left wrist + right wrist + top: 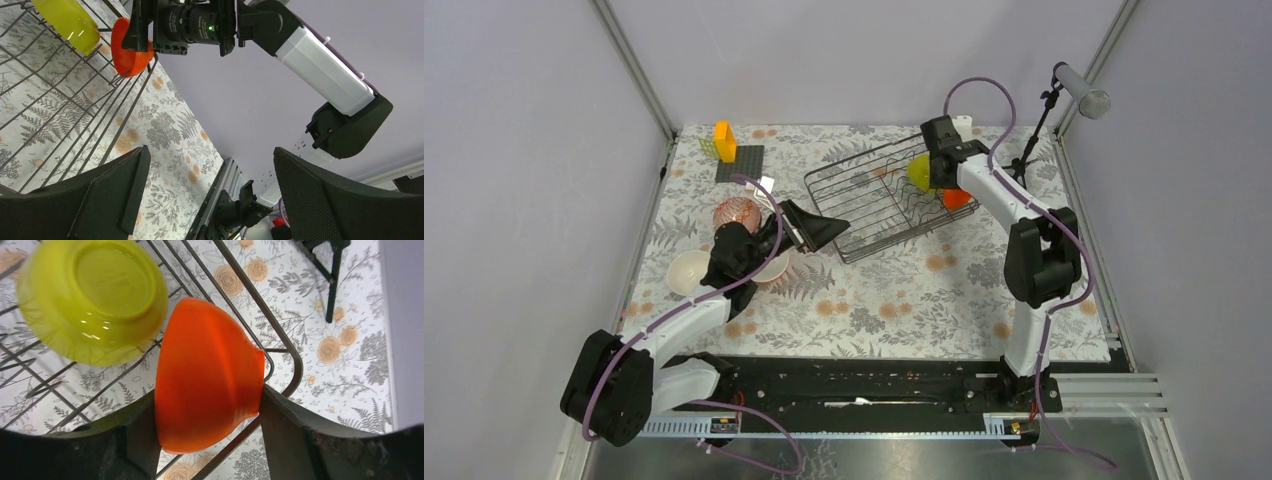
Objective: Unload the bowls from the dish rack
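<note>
I will next move my right gripper up out of the rack [864, 215], back past the rack's near rim and down to release the orange bowl, because the tabletop there is empty.
The dark wire dish rack [864, 215] sits at the back centre of the table. At its right end stand a yellow-green bowl [919, 172] and an orange bowl [956, 198], both on edge. In the right wrist view my right gripper [207, 425] has one finger pressed on each side of the orange bowl [205, 370], beside the yellow-green bowl [95, 300] and against the rack's rim [290, 355]. My left gripper [829, 232] hovers open at the rack's left corner with nothing between its fingers [115, 195]. Its camera looks along the rack [60, 115] toward both bowls.
On the left lie a pink-red patterned bowl [736, 213], a beige bowl [689, 271] and another bowl [774, 268] partly under my left arm. An orange block [724, 140] and a dark square plate [740, 163] are at the back left. A black stand [1034, 140] rises at the back right.
</note>
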Available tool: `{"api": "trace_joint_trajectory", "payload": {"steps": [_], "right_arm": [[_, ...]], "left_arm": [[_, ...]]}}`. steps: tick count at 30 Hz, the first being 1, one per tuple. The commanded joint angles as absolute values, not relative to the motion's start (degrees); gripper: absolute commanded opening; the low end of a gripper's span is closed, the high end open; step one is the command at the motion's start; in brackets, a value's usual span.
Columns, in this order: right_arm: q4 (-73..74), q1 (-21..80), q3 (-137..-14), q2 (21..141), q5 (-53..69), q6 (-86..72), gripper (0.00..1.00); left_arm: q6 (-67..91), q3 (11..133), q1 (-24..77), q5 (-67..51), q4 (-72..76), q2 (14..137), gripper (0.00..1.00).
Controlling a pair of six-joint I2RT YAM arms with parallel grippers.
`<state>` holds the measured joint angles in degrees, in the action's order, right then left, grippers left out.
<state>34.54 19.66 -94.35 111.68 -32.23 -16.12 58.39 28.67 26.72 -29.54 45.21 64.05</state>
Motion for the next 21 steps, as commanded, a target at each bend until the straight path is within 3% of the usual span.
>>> {"api": "trace_joint_trajectory", "payload": {"steps": [1,5,10,21], "right_arm": [[36.28,23.18,-100.28,108.01,-39.13,-13.33,0.65],[37.13,25.28,-102.83,107.26,-42.04,-11.96,0.64],[35.33,25.49,-101.01,100.94,-34.04,-13.43,0.64],[17.61,24.99,-73.13,74.71,-12.92,-21.23,0.65]], "left_arm": [[58.11,28.95,26.98,-29.17,48.77,62.87,0.99],[57.93,28.92,26.94,-29.19,48.33,62.62,0.99],[57.22,29.0,26.96,-28.96,47.26,62.38,0.99],[54.28,30.22,26.98,-28.41,42.33,62.42,0.99]]}}
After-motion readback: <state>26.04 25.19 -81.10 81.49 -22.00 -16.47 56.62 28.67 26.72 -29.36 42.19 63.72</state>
